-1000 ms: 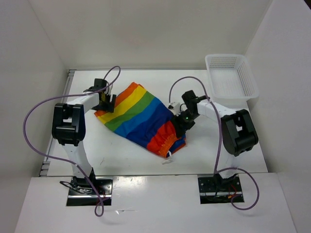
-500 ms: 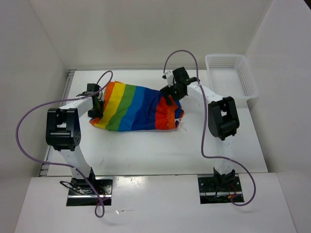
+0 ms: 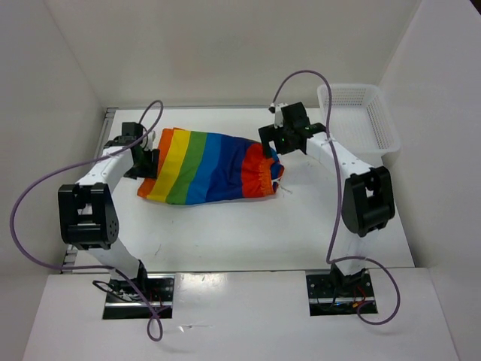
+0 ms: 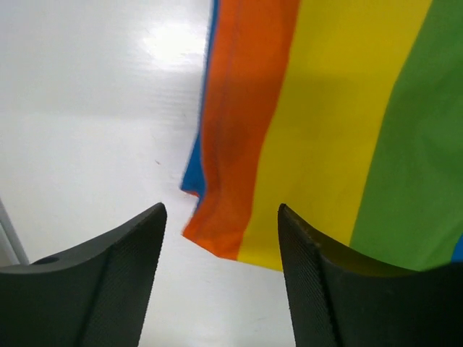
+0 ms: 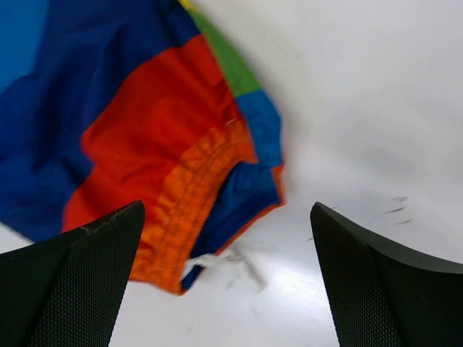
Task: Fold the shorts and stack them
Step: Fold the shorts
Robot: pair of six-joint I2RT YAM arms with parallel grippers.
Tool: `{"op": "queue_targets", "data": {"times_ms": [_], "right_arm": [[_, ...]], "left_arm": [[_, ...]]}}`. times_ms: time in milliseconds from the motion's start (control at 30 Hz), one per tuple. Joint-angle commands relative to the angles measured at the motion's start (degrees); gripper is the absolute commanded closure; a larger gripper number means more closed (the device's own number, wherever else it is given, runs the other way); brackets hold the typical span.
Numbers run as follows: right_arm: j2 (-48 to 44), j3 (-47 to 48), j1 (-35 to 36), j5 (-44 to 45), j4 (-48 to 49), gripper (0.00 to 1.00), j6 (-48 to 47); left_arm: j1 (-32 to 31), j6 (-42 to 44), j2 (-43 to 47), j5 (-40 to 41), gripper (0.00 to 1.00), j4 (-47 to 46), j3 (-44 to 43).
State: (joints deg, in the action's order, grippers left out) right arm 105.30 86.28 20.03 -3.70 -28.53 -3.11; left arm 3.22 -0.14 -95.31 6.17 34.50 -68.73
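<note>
My right gripper should next move down and back onto the gathered orange waistband near the drawstring [image 5: 224, 259], as its open fingers are still above the cloth.
The rainbow-striped shorts [image 3: 210, 169] lie flat on the white table, hem edge to the left and orange gathered waistband to the right. My left gripper [image 3: 146, 159] is open and empty at the hem edge; the left wrist view shows the orange and yellow hem corner [image 4: 239, 217] just ahead of the gripper [image 4: 221, 211]. My right gripper [image 3: 274, 143] is open and empty above the waistband end. The right wrist view shows the gripper [image 5: 226, 211] wide open over the waistband [image 5: 181, 210] and the white drawstring [image 5: 224, 259].
A white mesh basket [image 3: 357, 113] stands at the back right corner, close to the right arm. White walls close in the table [image 3: 225, 233] on the left, back and right. Purple cables loop over both arms.
Both arms swung the shorts from a diagonal lie near the front to a level lie farther back. Both grippers have let go and now stand open at the two ends.
</note>
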Motion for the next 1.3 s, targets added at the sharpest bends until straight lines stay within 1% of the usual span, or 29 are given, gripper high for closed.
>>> {"op": "queue_targets", "data": {"times_ms": [0, 100, 200, 300, 467, 533, 600, 633, 667, 700, 733, 800, 833, 900, 967, 1033, 1100, 1167, 1267], "right_arm": [[-2.99, -6.54, -0.26, -6.48, -0.22, 0.0, 11.52], [-1.59, -8.76, -0.26, -7.28, 1.37, 0.0, 14.27], [0.51, -9.29, -0.26, -8.68, 1.9, 0.0, 15.95], [2.72, -9.29, -0.26, -9.91, 1.9, 0.0, 18.67], [5.26, -11.21, -0.26, -8.34, 1.9, 0.0, 22.97], [5.97, -11.92, -0.26, -7.72, 1.9, 0.05, 23.67], [7.2, -12.53, -0.26, -7.11, 1.9, 0.12, 24.38], [7.2, -13.06, -0.26, -7.11, 1.9, 0.22, 24.91], [7.73, -13.07, -0.26, -6.5, 1.9, 0.29, 24.91], [7.73, -13.85, -0.26, -6.49, 1.9, 0.36, 24.91], [7.73, -13.86, -0.26, -5.88, 1.9, 0.5, 24.91], [7.73, -13.86, -0.26, -5.27, 1.9, 0.63, 24.13], [7.73, -13.86, -0.95, -4.74, 1.9, 0.75, 24.12], [6.95, -13.86, -1.57, -3.78, 1.9, 0.86, 22.11], [6.24, -13.86, -2.28, -1.41, 1.9, 0.96, 20.52], [4.84, -13.86, -3.77, -0.61, 2.43, 0.96, 17.28], [4.31, -13.86, -4.56, -0.6, 2.95, 1.0, 13.25], [3.78, -13.16, -6.05, -0.6, 3.48, 1.0, 11.56], [3.78, -11.66, -7.63, -4.01, 3.49, 1.0, 8.48]], "left_arm": [[0.99, 0.14, -3.64, -0.81, 0.28, -3.12, -5.35], [0.99, 0.14, -8.3, -0.2, 0.27, -5.4, -8.08], [1.52, 0.14, -11.82, -2.47, 0.21, -5.41, -11.51], [1.52, 0.14, -14.64, -3.88, 0.19, -5.41, -12.56], [1.52, 0.14, -17.45, -3.89, 0.19, -5.41, -11.17], [1.52, 0.14, -17.46, -3.37, 0.19, -6.2, -9.5], [1.52, 0.14, -17.46, -2.05, 0.19, -6.9, -8.8], [1.52, 0.14, -17.46, -1.26, 0.19, -7.43, -8.79], [1.52, 0.14, -17.46, -1.25, 0.22, -7.43, -8.09], [1.52, 0.14, -17.98, -1.25, 0.29, -7.43, -8.09], [1.52, 0.14, -17.98, -1.25, 0.35, -7.43, -7.57], [1.52, 0.14, -18.59, -1.25, 0.43, -7.43, -7.56], [1.52, 0.14, -18.6, -1.25, 0.49, -7.43, -7.04], [1.52, 0.14, -18.6, -0.73, 0.55, -7.43, -7.03], [1.52, 0.14, -18.6, 0.06, 0.56, -7.43, -6.51], [1.52, 0.14, -18.6, 0.67, 0.56, -7.43, -5.98], [1.52, 0.14, -17.29, 1.29, 0.56, -7.43, -4.75], [1.52, 0.14, -16.41, 2.08, 0.56, -7.43, -3.96], [1.52, 0.14, -14.3, 2.7, 0.56, -8.04, -2.03]]}}
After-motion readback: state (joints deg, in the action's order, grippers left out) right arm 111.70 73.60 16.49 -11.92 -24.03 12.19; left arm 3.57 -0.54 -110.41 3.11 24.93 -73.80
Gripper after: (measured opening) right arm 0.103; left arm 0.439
